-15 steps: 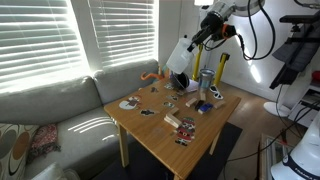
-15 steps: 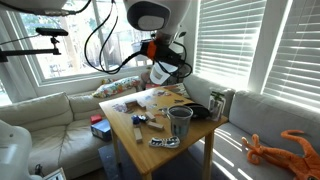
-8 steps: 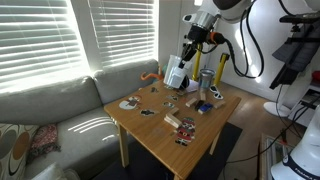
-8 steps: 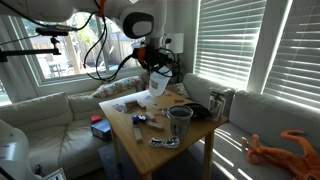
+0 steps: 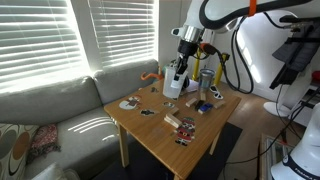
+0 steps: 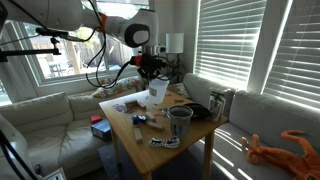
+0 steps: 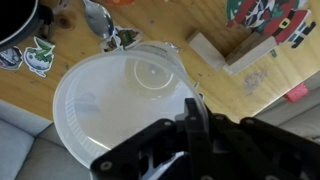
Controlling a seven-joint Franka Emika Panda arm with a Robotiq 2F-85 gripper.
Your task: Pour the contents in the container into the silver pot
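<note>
Next, my gripper lowers the upright cup a little onto the wood and releases its rim, as the patch of tabletop under the cup lies below my gripper.
The container (image 5: 172,84), a whitish translucent cup, hangs upright from my gripper (image 5: 183,62), low over the far side of the wooden table (image 5: 160,135). It also shows in an exterior view (image 6: 157,91) under the gripper (image 6: 155,72). In the wrist view I look down into the cup (image 7: 115,105); the gripper (image 7: 190,118) is shut on its rim. Whether the cup's base touches the table I cannot tell. The black pot (image 6: 196,111), squat and dark inside, stands near it and shows at the wrist view's top left corner (image 7: 14,18).
A slim silver cylinder (image 5: 206,80) stands beside the pot. A grey see-through cup (image 6: 180,122) stands at a table edge. Wooden blocks (image 7: 228,55), stickers and small items lie scattered. An orange toy lies on the sofa.
The arm has come down and moved across the table with the cup in its grip. The cup has gone from high above the table to low over it, beside the pot.
</note>
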